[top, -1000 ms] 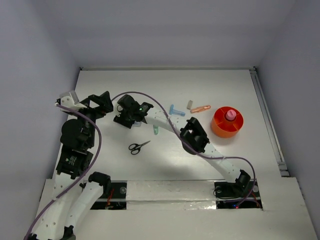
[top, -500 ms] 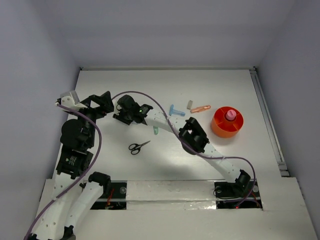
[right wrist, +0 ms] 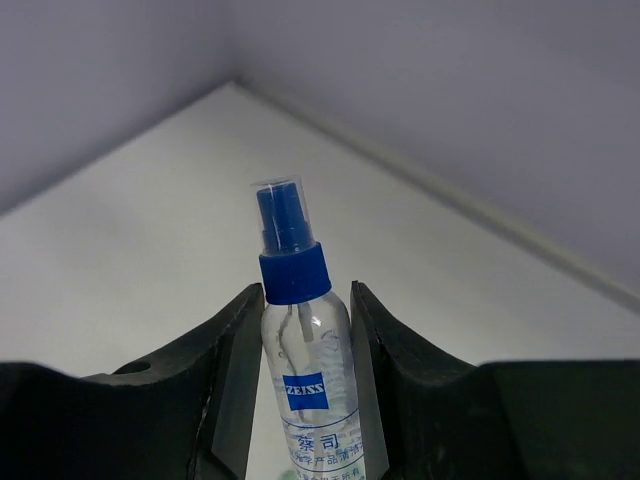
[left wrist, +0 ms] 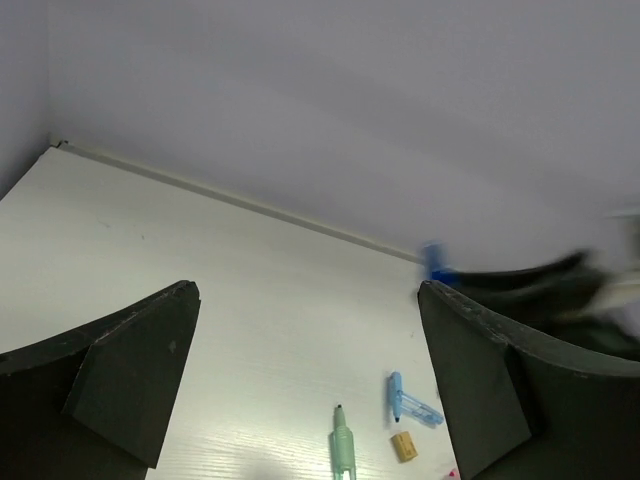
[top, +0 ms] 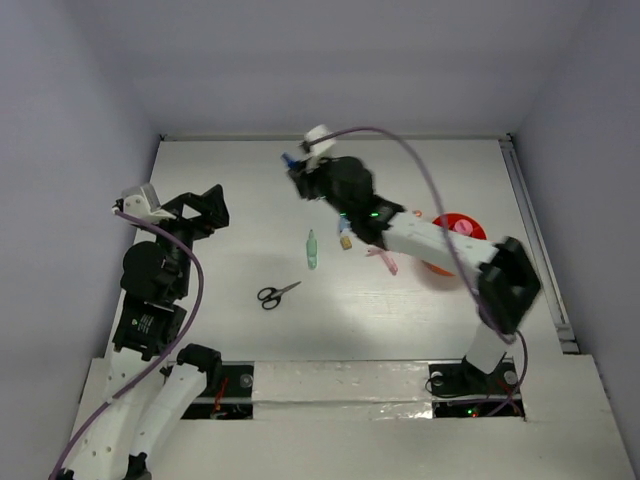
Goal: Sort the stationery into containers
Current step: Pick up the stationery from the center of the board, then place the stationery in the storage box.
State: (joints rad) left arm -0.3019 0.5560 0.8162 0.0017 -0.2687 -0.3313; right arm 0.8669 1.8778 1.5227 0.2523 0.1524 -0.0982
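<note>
The bottle should go into the orange-red bowl (top: 464,226) next, which lies below, to my right gripper's right in the top view. I should swing my right gripper there, lower it and let go of the bottle inside the bowl.
My right gripper (top: 298,172) is raised over the back middle of the table and shut on a clear spray bottle with a blue cap (right wrist: 305,380), which also shows in the top view (top: 289,159). My left gripper (top: 204,207) is open and empty at the left. The pale green stick (top: 311,248), tan block (top: 345,241) and a pink piece (top: 385,260) lie mid-table. The black-handled scissors (top: 277,294) lie nearer. The orange-red bowl (top: 464,226) is at the right, half hidden by my right arm. The left wrist view shows the green stick (left wrist: 342,445), a light blue T-shaped piece (left wrist: 405,400) and the tan block (left wrist: 403,446).
White walls close the table at the back and both sides. A purple cable (top: 420,170) arcs over the right arm. A rail (top: 530,230) runs along the right edge.
My right arm has lifted off the left-middle of the table and swung up toward the back centre, with the spray bottle in its jaws. The left arm has not moved.
</note>
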